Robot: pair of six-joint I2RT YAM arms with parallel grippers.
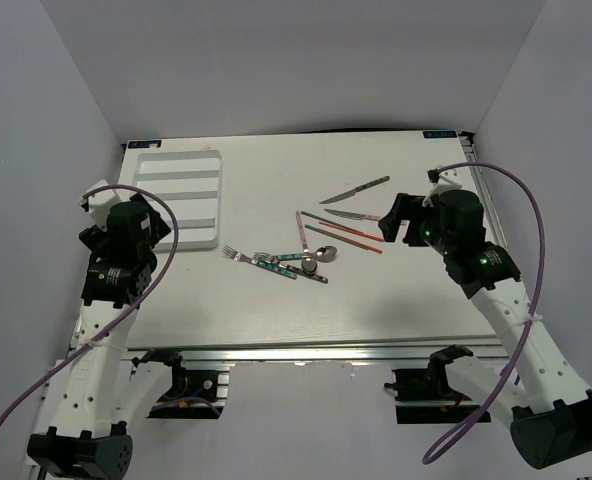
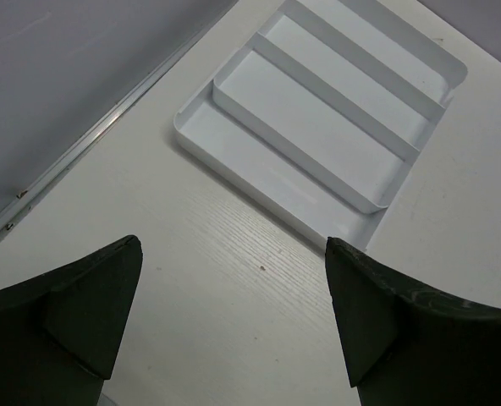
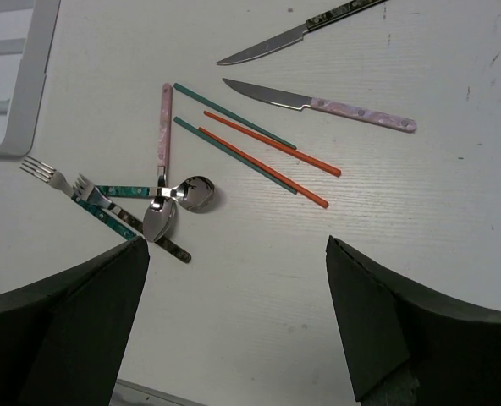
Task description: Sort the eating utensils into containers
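My right gripper goes to the left in the top view and down onto the dark fork's handle [image 1: 317, 276] [image 3: 173, 248] next, since the handle's end sticks out past the spoons.
The white cutlery tray [image 1: 176, 195] lies at the far left, its slots empty; it also shows in the left wrist view [image 2: 318, 110]. The utensils lie mid-table: a dark-handled knife [image 3: 293, 35], a pink-handled knife [image 3: 318, 103], red chopsticks [image 3: 272, 142], green chopsticks [image 3: 233, 116], a pink-handled spoon [image 3: 162, 135], a green-handled spoon [image 3: 195, 193] crossing it, and two forks [image 3: 64, 182] beside them. My left gripper [image 2: 233, 313] is open and empty over bare table near the tray's front edge. My right gripper [image 3: 238, 317] is open and empty, just right of the chopsticks.
The table [image 1: 396, 300] is walled by grey panels on the left, back and right. The tray's corner [image 3: 13, 76] shows at the left of the right wrist view. The near edge has a metal rail [image 1: 306, 352].
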